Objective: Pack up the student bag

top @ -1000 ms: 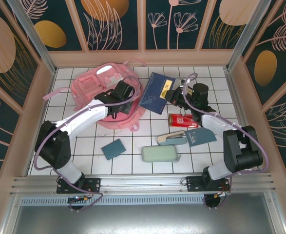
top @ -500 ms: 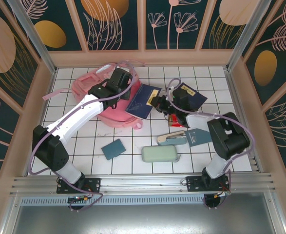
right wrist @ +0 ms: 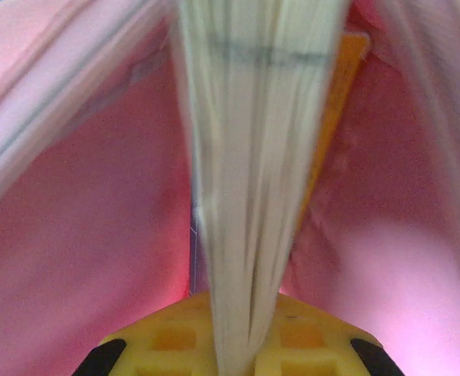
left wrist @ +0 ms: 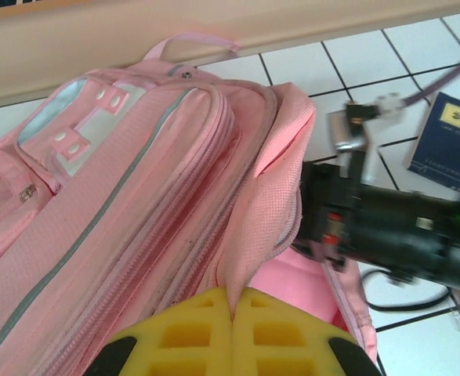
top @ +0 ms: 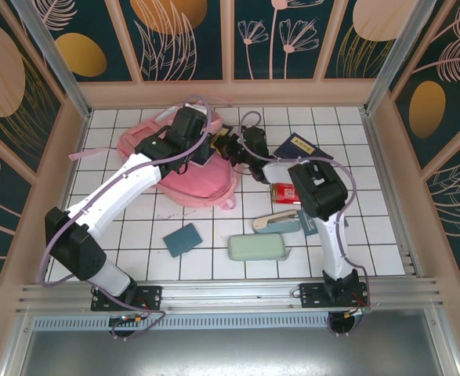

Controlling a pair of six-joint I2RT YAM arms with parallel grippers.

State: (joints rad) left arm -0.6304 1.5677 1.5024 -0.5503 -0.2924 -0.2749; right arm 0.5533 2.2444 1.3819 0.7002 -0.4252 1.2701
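The bag's pink inside lies ahead, held open under the bag's raised flap. My right gripper should next push the book deeper between the bag's sides and release it.
The student bag [top: 182,176], a large pink backpack, lies at the back left of the tiled table. My left gripper [top: 201,141] is shut on the fabric edge of its opening [left wrist: 261,204] and holds it up; its yellow fingertips [left wrist: 190,337] pinch the flap. My right gripper [top: 223,149] is at the bag's mouth, shut on a book. The book's pale page edges [right wrist: 253,157] stand upright between the yellow fingertips [right wrist: 167,341], with the pink lining [right wrist: 73,235] on both sides. The right arm's black wrist [left wrist: 394,227] reaches into the opening.
A dark blue book [top: 304,149] lies right of the bag. Nearer the front are a red packet [top: 284,192], a beige stapler-like thing [top: 273,223], a blue-grey card [top: 320,221], a small teal notebook [top: 183,239] and a pale green case [top: 257,248].
My right arm has swung left with the blue book from the table's middle into the bag's mouth. My left gripper rose, still holding the flap.
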